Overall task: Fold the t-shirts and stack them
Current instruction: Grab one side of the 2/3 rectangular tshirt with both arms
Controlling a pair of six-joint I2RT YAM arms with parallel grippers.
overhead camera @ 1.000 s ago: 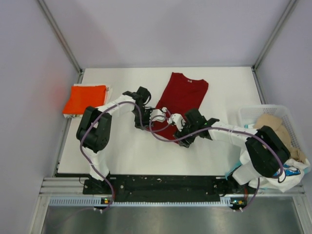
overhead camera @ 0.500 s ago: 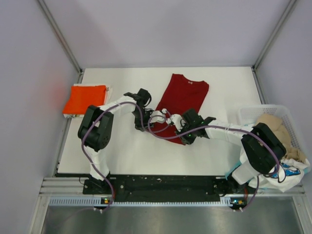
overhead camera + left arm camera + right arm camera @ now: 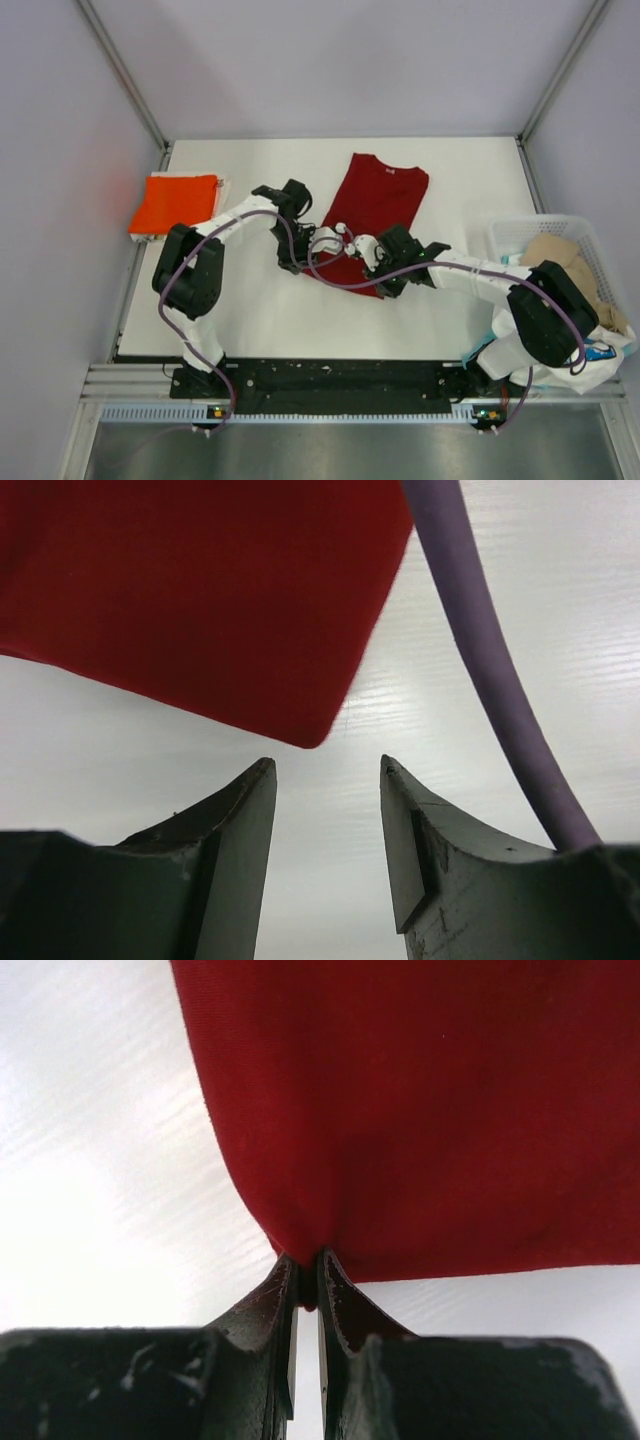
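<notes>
The shirt's loose near corner (image 3: 307, 726) lies just past the open fingers of my left gripper. That gripper should next move gently down to the right in the top view, over the corner.
A dark red t-shirt (image 3: 375, 200) lies flat in the middle of the table, collar at the far end. My right gripper (image 3: 307, 1257) is shut on a near corner of its hem (image 3: 300, 1230), low at the table; in the top view this gripper (image 3: 378, 280) sits at the shirt's near right corner. My left gripper (image 3: 326, 765) is open, with nothing between the fingers, and the shirt's other near corner (image 3: 305, 735) lies just beyond the tips. In the top view the left gripper (image 3: 308, 258) is at the shirt's near left edge. A folded orange-red t-shirt (image 3: 175, 203) lies at the far left.
A white lattice basket (image 3: 505, 235) stands at the right edge with a beige shirt (image 3: 560, 255) in it. A white printed shirt (image 3: 600, 355) hangs by the right arm's base. A purple cable (image 3: 480, 650) crosses the left wrist view.
My right gripper has closed from open onto the red shirt's hem corner. The left gripper has narrowed slightly and moved up and sideways near the other corner.
</notes>
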